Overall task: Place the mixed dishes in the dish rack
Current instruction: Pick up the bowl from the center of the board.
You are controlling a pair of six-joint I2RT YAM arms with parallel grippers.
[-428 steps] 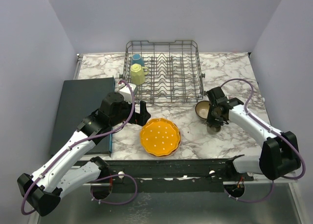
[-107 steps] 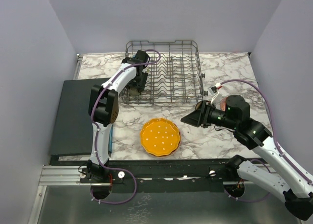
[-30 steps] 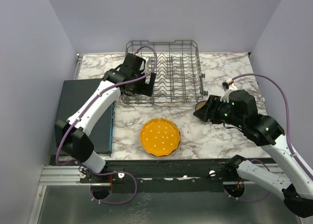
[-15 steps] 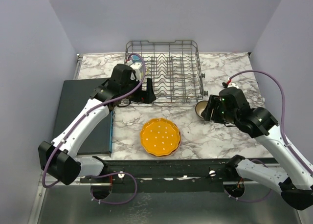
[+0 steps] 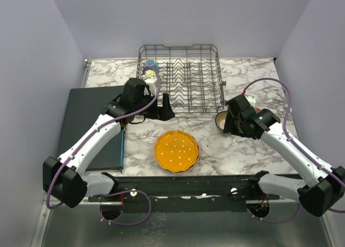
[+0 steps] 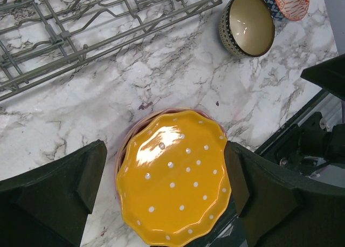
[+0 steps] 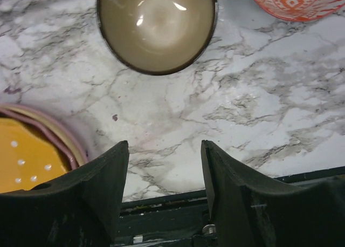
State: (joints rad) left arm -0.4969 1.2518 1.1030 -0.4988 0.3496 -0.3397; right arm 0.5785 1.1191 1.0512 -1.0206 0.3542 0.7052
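Note:
Next, my right gripper moves outward and down onto the rim of the dark-rimmed bowl beyond my fingers, on the side by the patterned bowl.
The grey wire dish rack (image 5: 186, 77) stands at the back, with a blue mug (image 5: 151, 64) and a yellow mug (image 5: 153, 81) in its left end. An orange scalloped, white-dotted plate (image 5: 176, 151) tops a small stack with a pink rim (image 6: 121, 155). My left gripper (image 5: 164, 108) hovers open and empty between rack and plate; in the left wrist view its fingers (image 6: 59, 190) frame the plate (image 6: 172, 174). A dark-rimmed bowl (image 5: 220, 119) sits right of the rack. My right gripper (image 5: 232, 124) is open and empty just near of the bowl (image 7: 156, 26).
A dark flat mat (image 5: 89, 123) covers the table's left side. An orange-red patterned bowl (image 7: 294, 1) sits beside the dark one, also seen as a patterned bowl (image 6: 291, 0) in the left wrist view. The black rail (image 5: 188, 182) runs along the near edge.
My left gripper has pulled back out of the rack's left end toward the plate stack. My right arm has swung and lowered its gripper beside the dark bowl.

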